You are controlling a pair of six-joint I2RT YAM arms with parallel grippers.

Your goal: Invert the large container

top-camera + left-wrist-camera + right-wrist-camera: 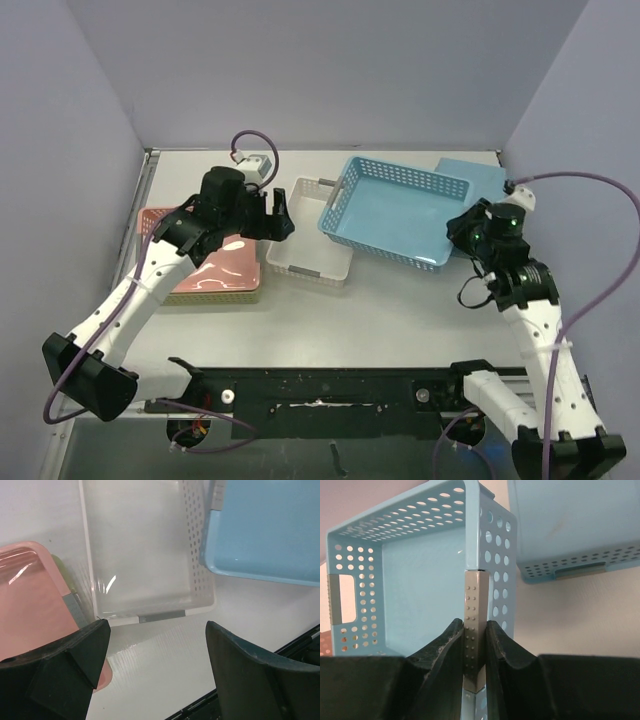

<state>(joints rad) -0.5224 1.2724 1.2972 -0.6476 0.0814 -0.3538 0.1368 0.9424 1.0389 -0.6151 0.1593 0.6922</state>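
The bare tabletop clear of the white basket lies below and back, so next my right gripper will draw back and downward to release the container's grey handle piece [472, 605].
The large light-blue perforated container [395, 215] sits tilted at the back middle, its left end over the white basket's edge. My right gripper [462, 228] is shut on the grey handle strip [472, 605] of its right rim; in the right wrist view the gripper [474, 630] pinches that strip and the container [415, 580] opens toward the camera. My left gripper [280, 215] is open and empty, hovering above the table by the white basket. In the left wrist view its fingers [75, 655] frame bare table and the blue container [270, 530] shows at upper right.
A small white perforated basket [310, 245] stands upright in the middle; its near rim shows in the left wrist view [150, 616]. A pink container [215, 270] stands upright at the left. A second blue container [475, 172] lies upside down at the back right.
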